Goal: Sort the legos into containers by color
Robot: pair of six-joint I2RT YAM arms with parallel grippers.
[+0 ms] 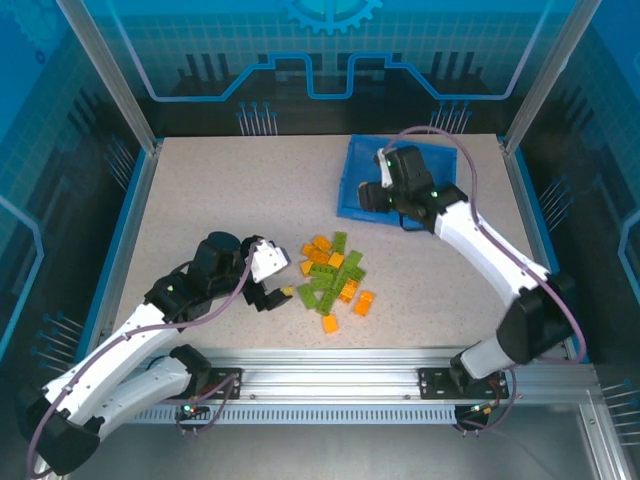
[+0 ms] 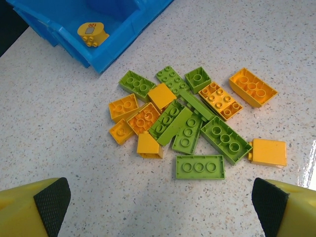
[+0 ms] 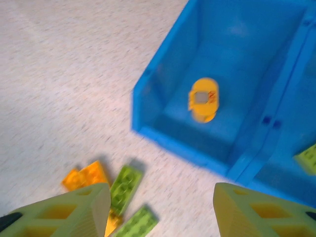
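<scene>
My left gripper swings across the heap next, turning, and lowers over the lego. Bare table borders the small square green lego (image 2: 198, 79) at the pile's edge.
Orange and lime green legos (image 1: 333, 280) lie in a loose heap at the table's middle, seen close up as the pile (image 2: 190, 121) in the left wrist view. My left gripper (image 1: 275, 295) hovers well above the table just left of the heap, wide open and empty (image 2: 158, 210). The blue tray (image 1: 362, 150) stands at the back right. My right gripper (image 1: 380, 195) hovers over its near left corner, open with nothing between the fingers (image 3: 158, 212). One orange round lego (image 3: 203, 98) lies in the tray's left compartment. A green lego (image 3: 308, 158) shows in the other compartment, past the divider (image 3: 281, 98).
A metal rail (image 1: 330, 375) runs along the near edge, where both arm bases are bolted. Blue walls (image 1: 120, 230) fence the table on the left, right and back. Bare speckled tabletop (image 1: 220, 190) spreads left of the tray and behind the heap.
</scene>
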